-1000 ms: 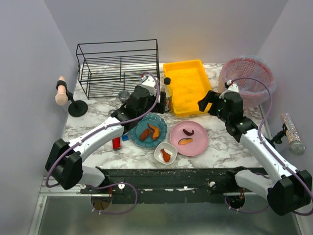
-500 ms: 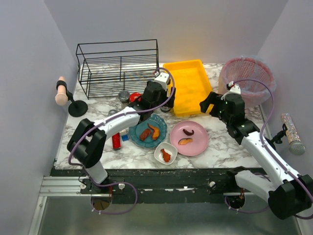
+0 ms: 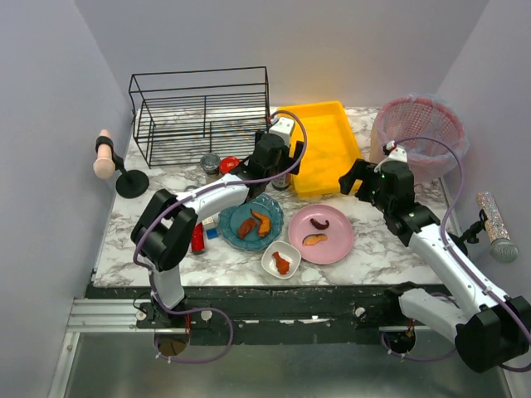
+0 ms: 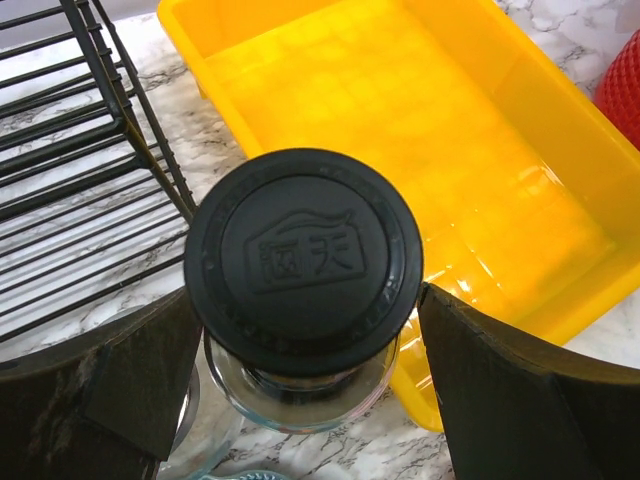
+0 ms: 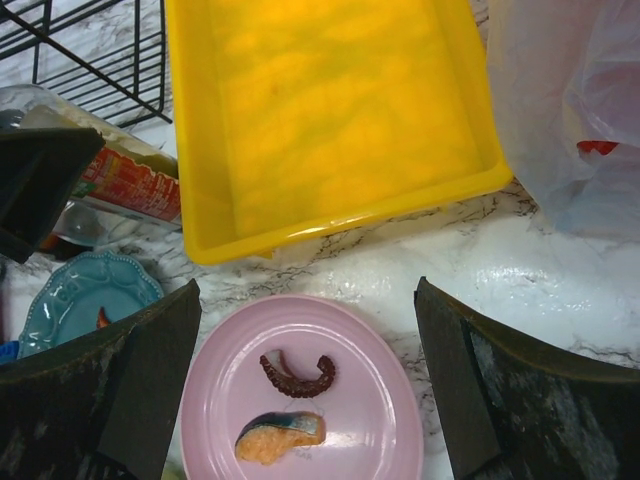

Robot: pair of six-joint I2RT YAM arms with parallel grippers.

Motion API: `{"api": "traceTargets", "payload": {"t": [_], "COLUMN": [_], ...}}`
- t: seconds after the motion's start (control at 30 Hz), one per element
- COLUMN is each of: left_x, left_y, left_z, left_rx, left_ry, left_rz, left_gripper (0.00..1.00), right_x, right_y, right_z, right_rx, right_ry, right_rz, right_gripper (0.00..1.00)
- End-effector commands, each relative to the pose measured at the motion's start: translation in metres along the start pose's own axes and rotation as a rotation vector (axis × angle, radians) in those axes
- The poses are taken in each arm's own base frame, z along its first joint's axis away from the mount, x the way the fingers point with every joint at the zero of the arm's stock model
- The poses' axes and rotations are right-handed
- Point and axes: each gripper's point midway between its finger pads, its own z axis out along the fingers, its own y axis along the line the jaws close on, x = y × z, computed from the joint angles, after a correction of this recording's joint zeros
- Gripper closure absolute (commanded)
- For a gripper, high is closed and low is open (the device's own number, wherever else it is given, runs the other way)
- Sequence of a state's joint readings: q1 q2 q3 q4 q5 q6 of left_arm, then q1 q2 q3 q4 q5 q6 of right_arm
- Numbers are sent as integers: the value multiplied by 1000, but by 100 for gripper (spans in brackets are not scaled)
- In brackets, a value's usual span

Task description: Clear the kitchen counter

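Observation:
I need to lower my left gripper's open fingers past the cap and close them around the bottle's glass, because the fingers are already on both sides of the cap.
The white marble kitchen counter holds a glass bottle with a black cap, standing beside the yellow tray. My left gripper is open, with one finger on each side of the bottle's cap. A teal plate, a pink plate and a small white bowl carry food scraps. My right gripper is open and empty, hovering behind and to the right of the pink plate, which holds a tentacle piece and a salmon piece.
A black wire rack stands at the back left and a pink basket with a plastic bag at the back right. A red can, a small jar and a red lid lie left of the plates. A black stand sits at the far left.
My left gripper has moved from above the teal plate back and to the right, and now straddles the bottle by the yellow tray. The right arm has barely moved.

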State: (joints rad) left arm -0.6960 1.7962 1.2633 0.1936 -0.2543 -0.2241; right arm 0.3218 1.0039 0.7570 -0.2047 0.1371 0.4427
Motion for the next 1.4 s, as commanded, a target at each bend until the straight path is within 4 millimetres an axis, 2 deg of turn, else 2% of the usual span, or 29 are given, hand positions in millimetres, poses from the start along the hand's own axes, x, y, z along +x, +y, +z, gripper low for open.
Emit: {"api": "traceTargets", "payload": {"t": [0.0, 0.33, 0.67, 0.77, 0.87, 1.03, 1.17, 1.23, 1.3, 1.37], "left_x": [-6, 10, 23, 24, 21, 18, 10, 0, -14, -33], "left_y": [0, 5, 7, 7, 7, 5, 3, -2, -5, -8], "left_z": [7, 7, 6, 7, 9, 11, 8, 4, 0, -8], "left_rx": [-21, -40, -47, -54, -54, -51, -41, -21, -4, 10], "left_ry": [-24, 3, 22, 19, 13, 4, -10, -26, -45, -72], "left_rz": [12, 17, 4, 7, 10, 8, -5, -16, -22, -28], "left_gripper": [1, 10, 5, 6, 17, 42, 77, 92, 100, 100], "right_x": [9, 12, 15, 15, 15, 16, 17, 16, 16, 17], "right_y": [-4, -3, -3, -2, -2, -3, -4, -4, -4, -4], "right_z": [-4, -1, 0, -1, -1, -1, -2, -2, -1, -1], "right_rx": [9, 3, 2, -2, -1, 3, 6, 7, 7, 8], "right_ry": [20, 36, 42, 44, 45, 43, 42, 41, 40, 42], "right_rz": [-17, -9, -4, -2, -2, -2, 1, 2, 5, 7], "right_gripper": [4, 4, 4, 4, 4, 4, 4, 4, 4, 4]}}
